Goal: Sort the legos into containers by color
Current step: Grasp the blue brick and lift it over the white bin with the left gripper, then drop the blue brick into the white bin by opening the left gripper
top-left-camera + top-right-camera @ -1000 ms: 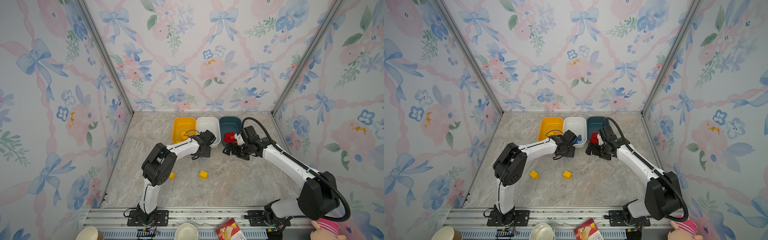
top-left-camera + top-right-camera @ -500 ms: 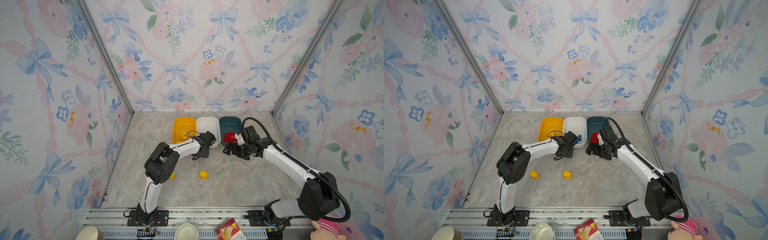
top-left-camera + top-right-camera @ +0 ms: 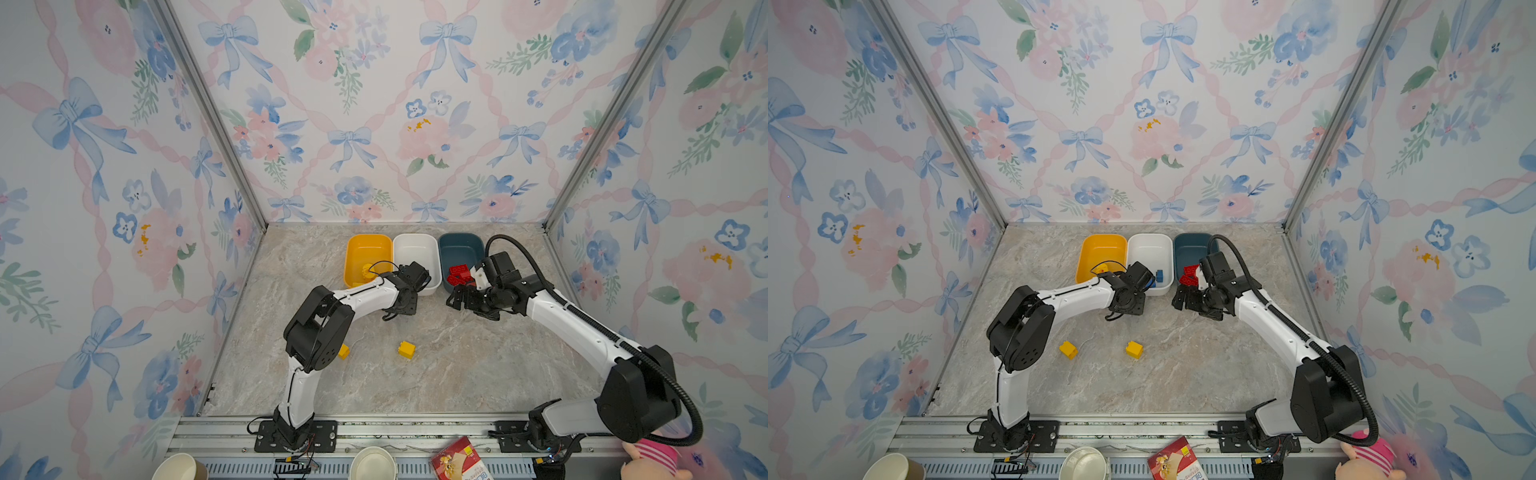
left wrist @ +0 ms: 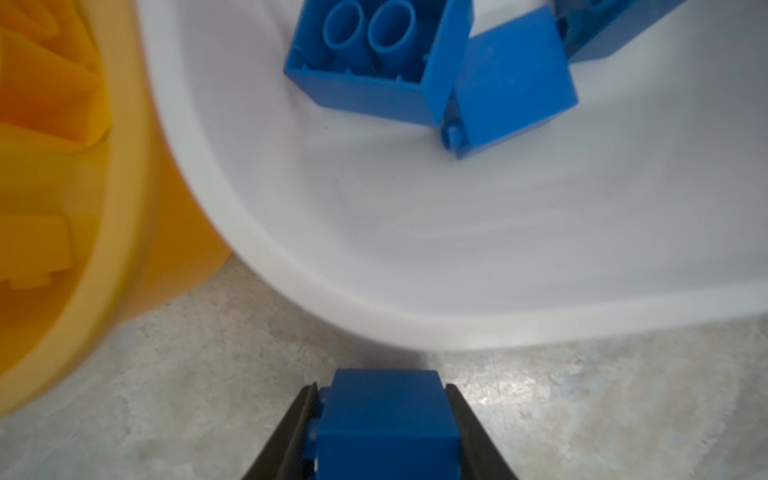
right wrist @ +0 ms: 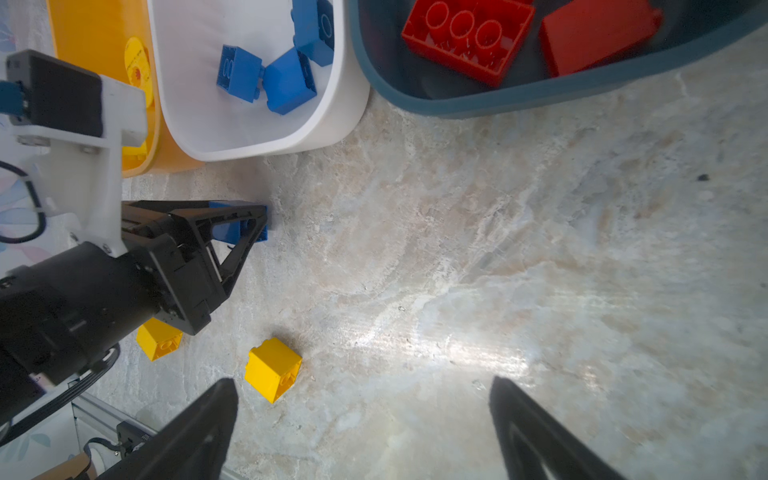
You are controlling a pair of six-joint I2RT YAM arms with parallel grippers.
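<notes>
The left gripper lifts outward over the white container's rim, lowers and releases the blue lego next. The white container's near end (image 3: 1157, 279) (image 4: 500, 108), with its blue legos, lies outward of it.
My left gripper (image 4: 382, 390) is shut on a blue lego (image 4: 386, 424), low over the table just in front of the white container (image 3: 415, 251); the right wrist view shows the same grip (image 5: 253, 220). Other blue legos (image 5: 286, 83) lie in the white container. The yellow container (image 3: 368, 249) holds yellow pieces. Red legos (image 3: 458, 274) lie in the teal container (image 3: 459, 249). Two yellow legos (image 3: 407, 349) (image 3: 343, 351) sit on the table nearer the front. My right gripper (image 5: 361, 390) hangs open and holds nothing, in front of the teal container.
Flowered walls close in the back and both sides of the marble table. Along the front rail stand two paper cups (image 3: 178, 467) (image 3: 372, 463), a red packet (image 3: 457, 461) and a pink plush toy (image 3: 652, 457). The left arm's elbow (image 3: 316, 332) rises beside one yellow lego.
My left gripper has closed on the blue lego in front of the white container, and its elbow has shifted slightly. The right arm has stayed still.
</notes>
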